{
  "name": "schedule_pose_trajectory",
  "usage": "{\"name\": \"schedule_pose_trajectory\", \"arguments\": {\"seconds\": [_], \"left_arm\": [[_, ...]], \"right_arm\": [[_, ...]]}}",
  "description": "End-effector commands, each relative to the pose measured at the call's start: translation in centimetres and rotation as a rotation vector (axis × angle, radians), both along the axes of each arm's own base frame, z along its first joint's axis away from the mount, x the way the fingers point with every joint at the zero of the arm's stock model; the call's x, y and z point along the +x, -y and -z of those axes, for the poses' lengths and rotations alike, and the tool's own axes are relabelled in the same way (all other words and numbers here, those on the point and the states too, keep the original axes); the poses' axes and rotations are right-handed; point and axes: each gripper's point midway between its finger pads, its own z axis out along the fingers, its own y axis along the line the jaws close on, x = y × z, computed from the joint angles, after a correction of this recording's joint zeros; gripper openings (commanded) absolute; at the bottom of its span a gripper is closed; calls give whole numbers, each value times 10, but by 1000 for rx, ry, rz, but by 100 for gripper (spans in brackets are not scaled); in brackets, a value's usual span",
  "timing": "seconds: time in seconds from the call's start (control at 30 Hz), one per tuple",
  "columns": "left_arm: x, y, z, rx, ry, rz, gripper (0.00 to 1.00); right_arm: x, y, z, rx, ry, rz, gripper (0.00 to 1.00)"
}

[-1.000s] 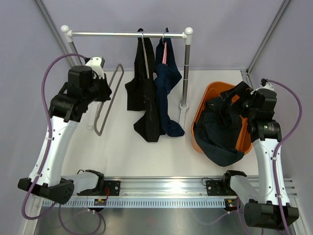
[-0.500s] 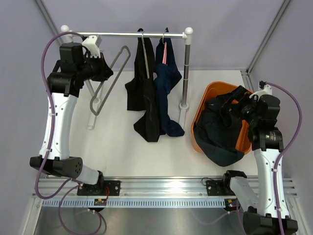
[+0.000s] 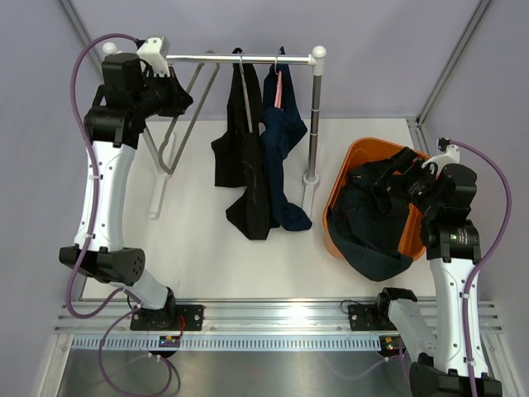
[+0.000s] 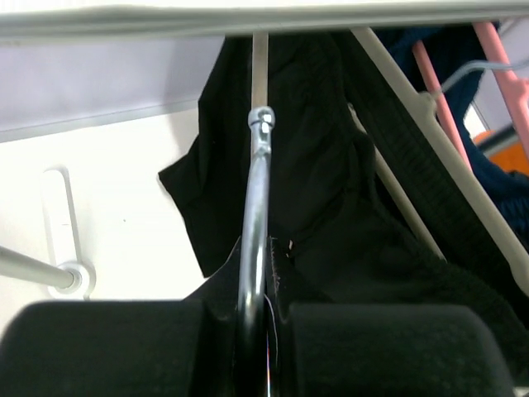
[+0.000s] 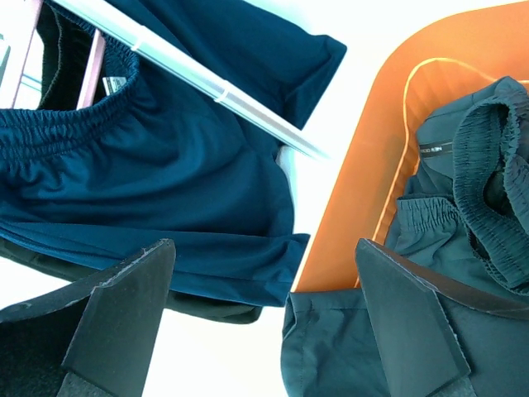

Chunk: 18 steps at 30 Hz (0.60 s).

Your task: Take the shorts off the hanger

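I will next carry the empty grey hanger's hook outward across to the bare part of the bar (image 3: 207,58) (image 4: 264,18) with my left gripper and release it, since the hook's end is short of there.
Black shorts (image 3: 244,161) hang from a grey hanger on the rail (image 3: 207,58), with navy shorts (image 3: 283,141) beside them on a pink hanger (image 3: 278,87). A third dark teal pair (image 3: 372,236) lies in the orange basket (image 3: 340,194). My left gripper (image 3: 171,98) is up by the rail's left end, shut on the metal hook (image 4: 253,240) of an empty grey hanger (image 3: 178,124). Close behind that hook, the left wrist view shows the black shorts (image 4: 331,207). My right gripper (image 3: 395,178) hovers open over the basket, holding nothing. In the right wrist view the navy shorts (image 5: 165,174) and teal shorts (image 5: 463,223) show.
The rack's right post (image 3: 315,116) stands between the hanging shorts and the basket. Its left foot (image 3: 155,198) lies on the white table. Grey walls close in the back and sides. The arms' base rail (image 3: 273,318) runs along the near edge.
My left arm has carried the empty hanger, already held high, back to the rail's left end. The right gripper drew back slightly over the basket, still open.
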Motion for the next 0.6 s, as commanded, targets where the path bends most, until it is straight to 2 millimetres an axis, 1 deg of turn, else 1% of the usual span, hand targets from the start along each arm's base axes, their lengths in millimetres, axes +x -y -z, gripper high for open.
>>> {"name": "schedule_pose_trajectory", "arguments": {"seconds": [0.0, 0.23, 0.27, 0.3, 0.33, 0.47, 0.57], "left_arm": [[24, -7, -33, -38, 119, -72, 0], [58, -12, -43, -53, 160, -133, 0], [61, -13, -43, -51, 159, -136, 0], [68, -11, -38, -51, 149, -135, 0], [70, -11, -43, -55, 164, -137, 0], [83, -12, -34, -50, 148, -149, 0], [89, -15, -22, -33, 121, -168, 0]], "right_arm": [[-2, -7, -13, -6, 62, -44, 99], [-7, -13, -16, 4, 74, -72, 100], [-7, -13, -16, 3, 77, -74, 100], [-8, -13, -17, 3, 80, -74, 100], [-8, -13, -16, 3, 82, -72, 99], [-6, -14, -14, 1, 76, -81, 99], [-7, -15, -14, 1, 77, -85, 100]]}}
